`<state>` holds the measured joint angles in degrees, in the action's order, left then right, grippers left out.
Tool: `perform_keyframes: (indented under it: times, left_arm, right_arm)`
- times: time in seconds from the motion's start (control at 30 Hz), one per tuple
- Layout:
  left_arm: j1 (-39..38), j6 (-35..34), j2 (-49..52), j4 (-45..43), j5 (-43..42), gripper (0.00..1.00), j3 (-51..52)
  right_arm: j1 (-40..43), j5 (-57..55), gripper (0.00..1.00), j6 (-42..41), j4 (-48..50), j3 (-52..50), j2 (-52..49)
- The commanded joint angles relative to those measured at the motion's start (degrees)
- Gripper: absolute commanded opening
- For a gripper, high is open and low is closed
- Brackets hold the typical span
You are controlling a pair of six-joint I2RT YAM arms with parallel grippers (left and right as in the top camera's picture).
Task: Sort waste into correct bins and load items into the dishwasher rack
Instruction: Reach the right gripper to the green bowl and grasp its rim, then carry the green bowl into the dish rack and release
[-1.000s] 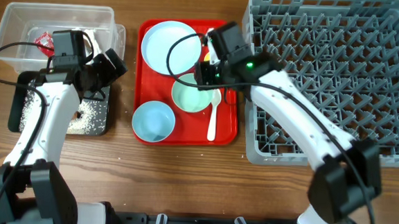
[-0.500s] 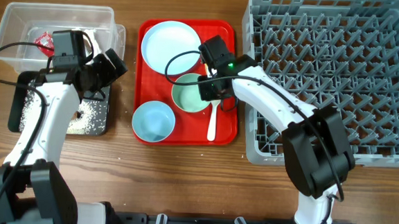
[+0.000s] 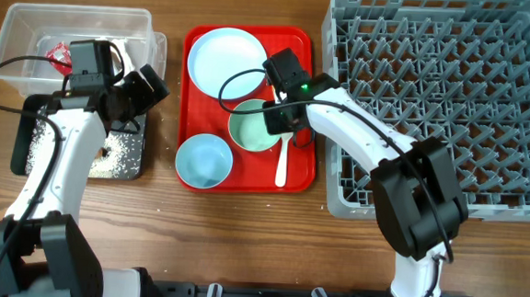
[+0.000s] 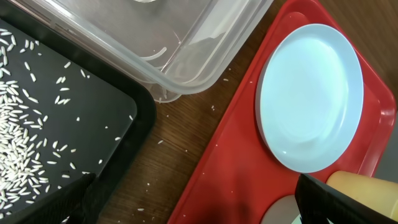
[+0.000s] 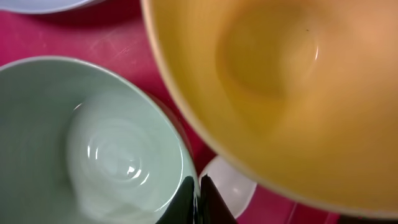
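Observation:
The right gripper lifts the bowl over next, tilts and releases it, since the rack's empty far corner is outward of it and to its right in the overhead view.
My right gripper is shut on the rim of a pale bowl that sits on the red tray, with one finger inside the rim and one outside. The yellow cup stands right beside it, and the white spoon lies next to the bowl. A second bowl and the plate also rest on the tray. My left gripper hangs open over the gap between the black tray and the red tray, holding nothing. The grey dishwasher rack stands at the right.
The clear tub at the back left holds a red wrapper. Loose rice and a small brown lump lie in the black tray. A few grains are scattered on the wooden table.
My right gripper has moved left and down to the bowl and closed on its rim. The left arm has not moved.

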<state>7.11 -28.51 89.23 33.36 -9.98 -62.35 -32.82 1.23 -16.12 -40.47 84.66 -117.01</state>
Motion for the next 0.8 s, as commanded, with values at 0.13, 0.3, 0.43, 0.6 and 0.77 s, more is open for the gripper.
perform_keyframes:
  times: [0.13, 0.3, 0.43, 0.6, 0.77]
  left_arm:
    - [-0.2, 1.3, -0.8, -0.1, -0.5, 1.00, -1.0]
    - [-0.2, 1.3, -0.8, -0.1, -0.5, 1.00, -1.0]
    - [-0.2, 1.3, -0.8, -0.1, -0.5, 1.00, -1.0]
    - [-0.2, 1.3, -0.8, -0.1, -0.5, 1.00, -1.0]
    - [-0.2, 1.3, -0.8, -0.1, -0.5, 1.00, -1.0]
  right_arm:
    - [0.4, -8.9, 0.04, 8.1, -6.4, -0.3, 22.9]
    - [1.7, -44.6, 0.04, 2.6, -1.9, -0.3, 30.1]
    - [6.1, -63.6, 0.04, 13.6, 12.0, -0.3, 25.0]
    - [12.4, -64.5, 0.04, 43.1, 37.4, -0.3, 13.8]
    - [12.9, -64.2, 0.04, 62.9, 52.3, -0.3, 2.5]
